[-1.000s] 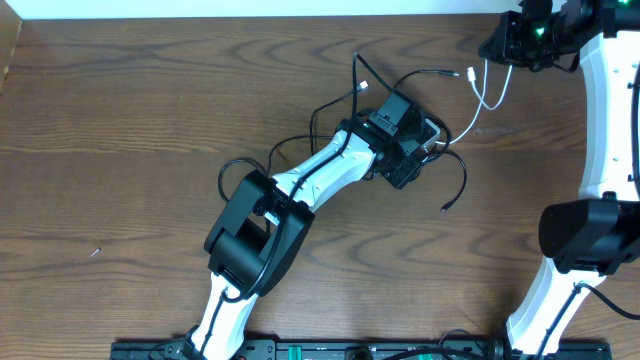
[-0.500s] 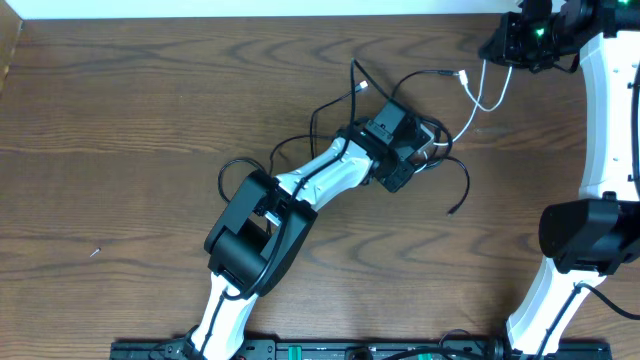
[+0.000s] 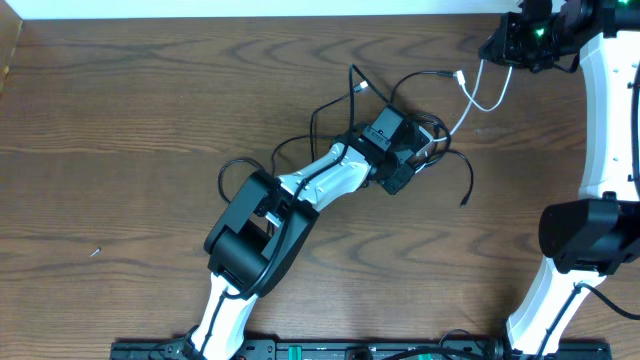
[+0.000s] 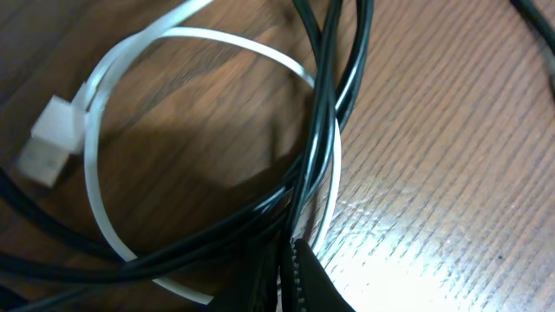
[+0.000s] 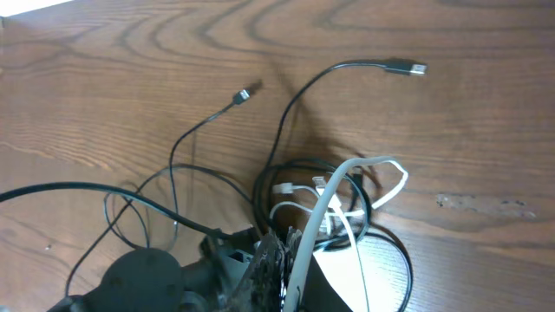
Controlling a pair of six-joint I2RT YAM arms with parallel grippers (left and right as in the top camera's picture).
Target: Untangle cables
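Observation:
The robot's right gripper needs to move down and back toward the clear spot of bare tabletop beside the black coils, where it will let go of the white cable (image 3: 458, 122).
The long black cable (image 3: 400, 80) and the white cable (image 3: 458, 122) lie tangled on the wooden table right of centre. My left gripper (image 3: 425, 148) sits low in the knot, its jaws shut on strands of the black cable (image 4: 325, 130). Beside them a loop of the white cable (image 4: 234, 43) ends in a white plug (image 4: 48, 143). At the far right corner my right gripper (image 3: 495, 50) is raised and shut on the white cable (image 5: 325, 199), which runs down from its jaws (image 5: 290, 251) into the black cable's coils (image 5: 303, 87).
One black plug end (image 5: 406, 67) lies on the bare table beyond the knot, and a smaller one (image 5: 243, 95) lies further left. The black cable's loose tail (image 3: 465, 185) trails towards the right arm's base (image 3: 590, 235). The table's far edge (image 3: 250, 17) meets a white wall.
My left gripper has gone from open to shut in the knot and drawn back slightly to the left. The black cable's loose tail swung right. The right gripper has not moved.

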